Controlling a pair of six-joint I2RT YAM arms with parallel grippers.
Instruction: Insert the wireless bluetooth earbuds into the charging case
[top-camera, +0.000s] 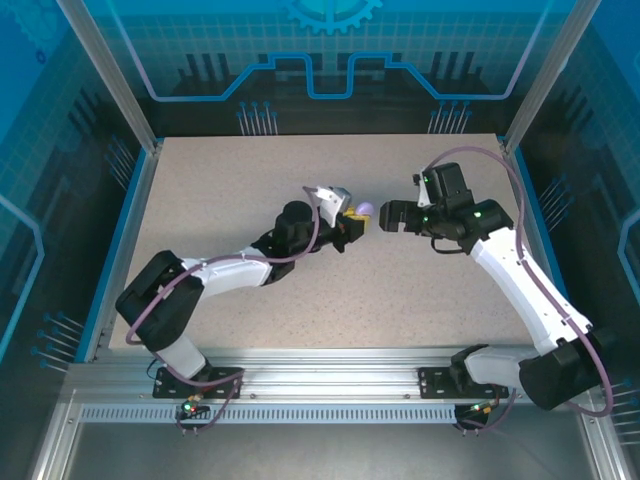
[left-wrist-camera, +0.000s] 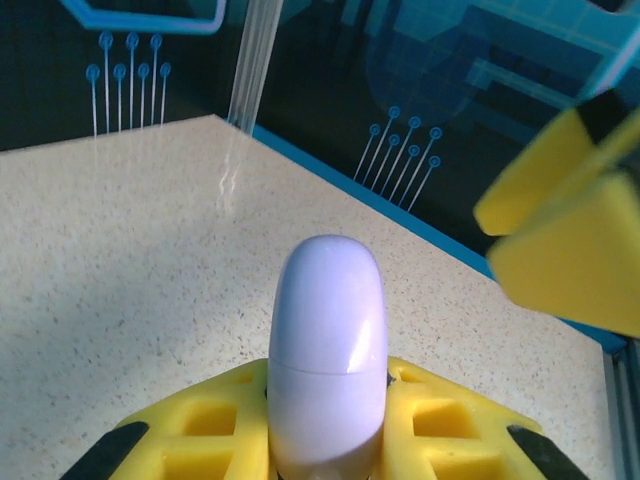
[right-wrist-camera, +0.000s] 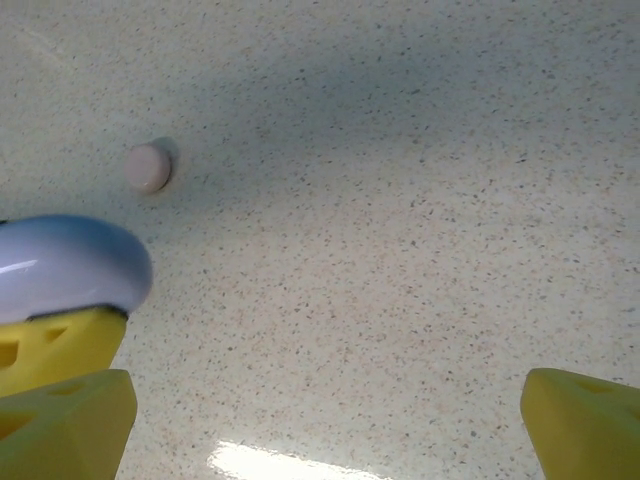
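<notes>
The spot on the table beside my right gripper is bare, so my left gripper will next tilt its fingers down and lower the light purple charging case (top-camera: 364, 209) onto it.
My left gripper (top-camera: 354, 222) is shut on a light purple charging case (top-camera: 364, 209), held above the table's middle. In the left wrist view the case (left-wrist-camera: 328, 340) stands between my yellow fingers (left-wrist-camera: 205, 425), and its lid seam is closed. My right gripper (top-camera: 386, 215) hangs open just to the right of the case, nothing between its jaws. The right wrist view has the case (right-wrist-camera: 62, 266) at the left edge, beside that gripper's (right-wrist-camera: 322, 425) left finger. A small pale pink round thing (right-wrist-camera: 150, 167) lies on the table beyond; bud or case, I cannot tell. No stemmed bud is recognisable.
The speckled table (top-camera: 300, 300) is ringed by blue-edged transparent walls (top-camera: 120, 230). The right gripper's yellow fingers (left-wrist-camera: 570, 220) loom at the upper right of the left wrist view. Both arms reach inward from the near rail (top-camera: 320, 385).
</notes>
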